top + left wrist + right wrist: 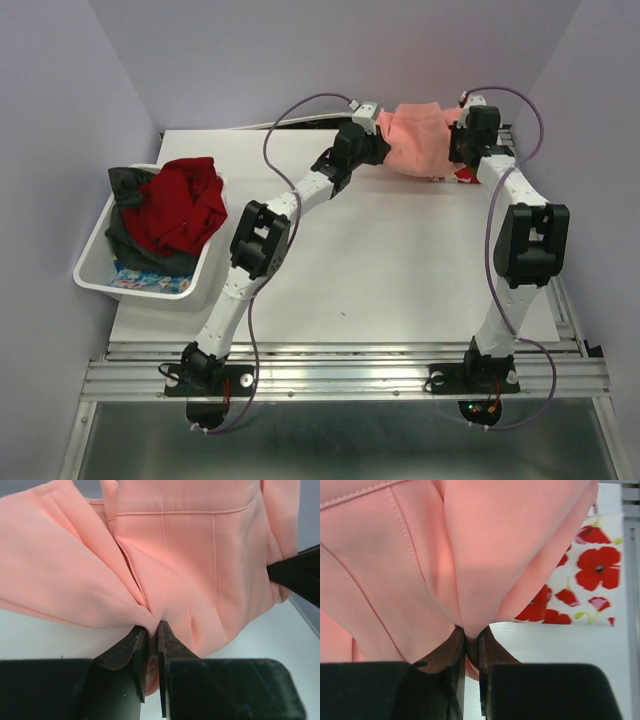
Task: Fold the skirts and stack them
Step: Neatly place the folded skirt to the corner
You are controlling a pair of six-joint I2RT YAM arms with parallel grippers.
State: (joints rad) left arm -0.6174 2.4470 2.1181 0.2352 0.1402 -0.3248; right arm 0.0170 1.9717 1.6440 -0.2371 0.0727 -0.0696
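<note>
I will next move my right gripper down and to the right in the top view and let go of the pink skirt's end over the flowered skirt (468, 176) (592, 575), because the flowered skirt lies under it.
The salmon-pink pleated skirt (418, 140) hangs bunched between my two grippers at the far edge of the table. My left gripper (372, 130) is shut on its left end; the left wrist view shows the pink cloth (190, 570) pinched between the fingers (127, 650). My right gripper (462, 132) is shut on its right end; the right wrist view shows the cloth (470, 555) clamped the same way. The white skirt with red flower print (592, 575) lies on the table under and behind the pink one; a bit of it shows in the top view (462, 175).
A white bin (95, 275) at the table's left holds a red garment (182, 205), a dark green one (125, 185) and a light patterned one (150, 282). The white tabletop (380, 260) spreads in front of the skirts. Purple walls enclose the back and sides.
</note>
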